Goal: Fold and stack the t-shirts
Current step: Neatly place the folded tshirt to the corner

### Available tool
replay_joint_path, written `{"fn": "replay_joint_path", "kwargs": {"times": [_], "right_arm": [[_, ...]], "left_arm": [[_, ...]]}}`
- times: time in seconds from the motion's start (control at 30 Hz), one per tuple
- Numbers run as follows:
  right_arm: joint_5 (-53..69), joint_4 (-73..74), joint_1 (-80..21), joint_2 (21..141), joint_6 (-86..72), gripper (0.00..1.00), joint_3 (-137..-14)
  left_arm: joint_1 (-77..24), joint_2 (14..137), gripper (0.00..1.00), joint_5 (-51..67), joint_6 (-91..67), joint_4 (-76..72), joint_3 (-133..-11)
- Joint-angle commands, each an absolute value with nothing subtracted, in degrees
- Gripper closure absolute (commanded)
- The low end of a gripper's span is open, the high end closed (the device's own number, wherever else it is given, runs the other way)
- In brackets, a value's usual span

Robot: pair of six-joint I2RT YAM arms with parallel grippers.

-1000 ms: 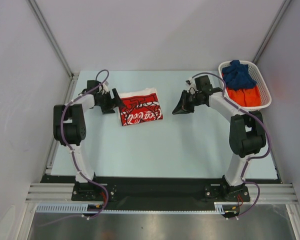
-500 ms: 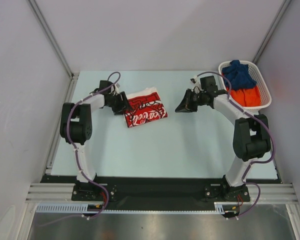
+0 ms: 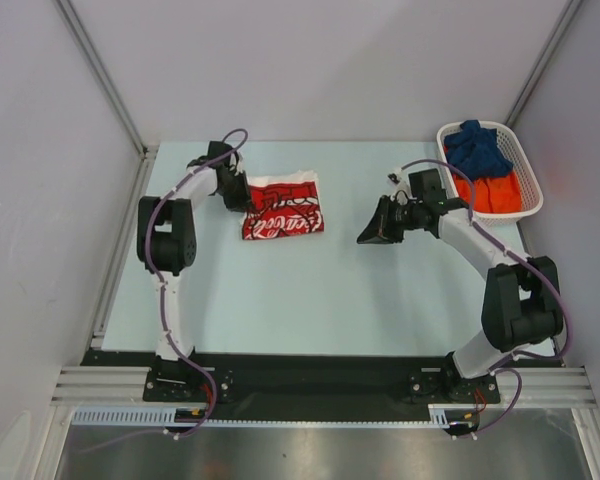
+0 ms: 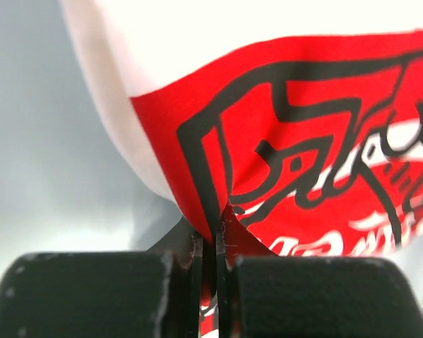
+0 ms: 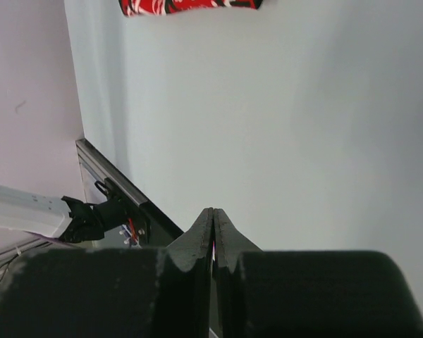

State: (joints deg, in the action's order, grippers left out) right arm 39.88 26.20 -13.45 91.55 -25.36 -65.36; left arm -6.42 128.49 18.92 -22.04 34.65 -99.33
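Note:
My left gripper should next drag the folded t-shirt outward and to the left in the top view and let go of it there, because the far table corner is bare.
A folded white t-shirt with a large red-and-white print lies on the pale table, left of centre. My left gripper sits at the shirt's left edge, shut on a pinch of the red printed cloth. In the left wrist view the white t-shirt fills the picture. My right gripper hangs over bare table right of centre, shut, nothing between its fingers. The red print of the white t-shirt shows far off in the right wrist view. A dark blue t-shirt and an orange t-shirt lie in the basket.
A white lattice basket stands at the back right corner of the table. Metal frame posts rise at the back corners. A black rail runs along the near edge by the arm bases.
My left gripper has moved right to the shirt's left edge and shut on the cloth; it was open a second ago. My right gripper has drifted slightly right and nearer.

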Motion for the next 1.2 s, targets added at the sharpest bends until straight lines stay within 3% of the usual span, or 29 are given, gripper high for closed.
{"fn": "replay_joint_path", "kwargs": {"times": [0.0,0.17,0.4,0.67,1.17], "right_arm": [[39.38,28.03,-14.33,87.02,-23.91,0.94,-63.81],[38.67,30.05,-15.2,84.91,-24.43,0.93,-60.47],[37.27,31.55,-16.87,85.07,-25.66,0.94,-57.39],[36.74,31.11,-20.12,89.82,-27.51,0.94,-57.92],[36.92,34.36,-21.53,99.58,-25.49,0.95,-67.66]], "left_arm": [[-4.22,132.43,1.0,4.33,-11.99,43.4,-110.28],[-1.59,136.31,1.0,-6.48,-2.92,47.55,-120.92],[1.83,142.46,1.0,-18.35,7.28,42.46,-128.4],[4.92,148.0,1.0,-22.06,16.86,33.32,-133.77],[8.7,151.17,1.0,-21.61,16.79,23.82,-136.84]]}}
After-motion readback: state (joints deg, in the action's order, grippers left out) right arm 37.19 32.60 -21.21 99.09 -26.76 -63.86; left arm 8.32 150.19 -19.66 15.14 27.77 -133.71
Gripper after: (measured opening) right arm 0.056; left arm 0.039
